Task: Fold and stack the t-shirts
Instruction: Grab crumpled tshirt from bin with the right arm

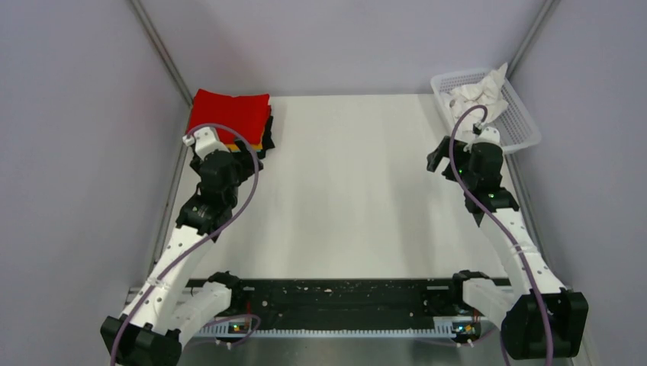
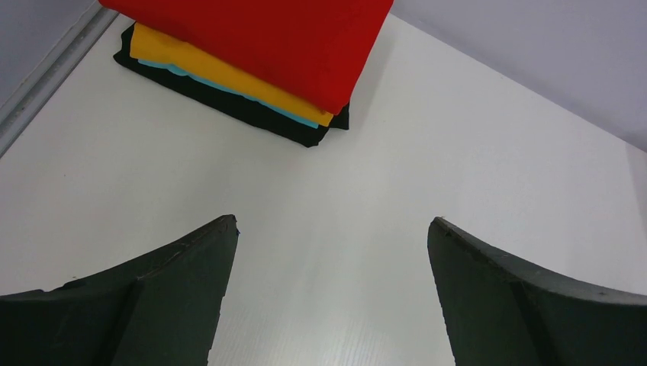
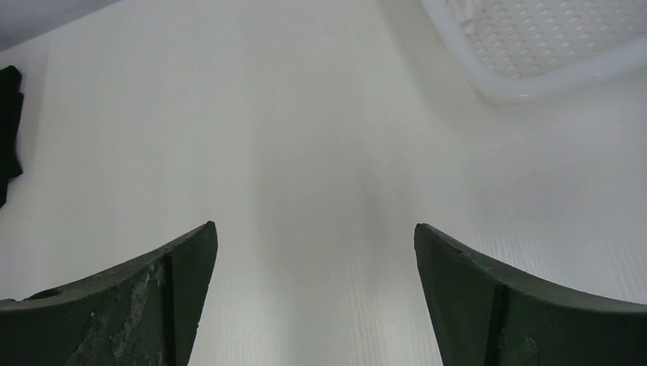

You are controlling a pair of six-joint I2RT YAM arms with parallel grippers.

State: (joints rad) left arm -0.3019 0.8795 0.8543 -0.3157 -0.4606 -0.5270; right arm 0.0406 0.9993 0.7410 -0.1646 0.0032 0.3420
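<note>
The right gripper moves outward over the basket's rim next, then comes down onto the crumpled white t-shirt (image 1: 477, 97), because that shirt still lies unfolded inside.
A stack of folded t-shirts sits at the table's far left: a red one (image 1: 230, 113) on top, an orange-yellow one (image 2: 221, 74) under it, a black one (image 2: 229, 103) at the bottom. A thin light-blue edge shows between the orange-yellow and the black. A crumpled white t-shirt (image 1: 477, 97) lies in the white mesh basket (image 1: 519, 126) at the far right. My left gripper (image 1: 246, 156) is open and empty just in front of the stack; in the left wrist view (image 2: 332, 229) the stack lies ahead. My right gripper (image 1: 441, 160) is open and empty beside the basket, over bare table (image 3: 314, 229).
The basket's near rim (image 3: 534, 80) shows at the top right of the right wrist view. Grey walls with metal corner rails enclose the table on three sides. A black strip runs along the table's near edge (image 1: 336, 293) between the arm bases.
</note>
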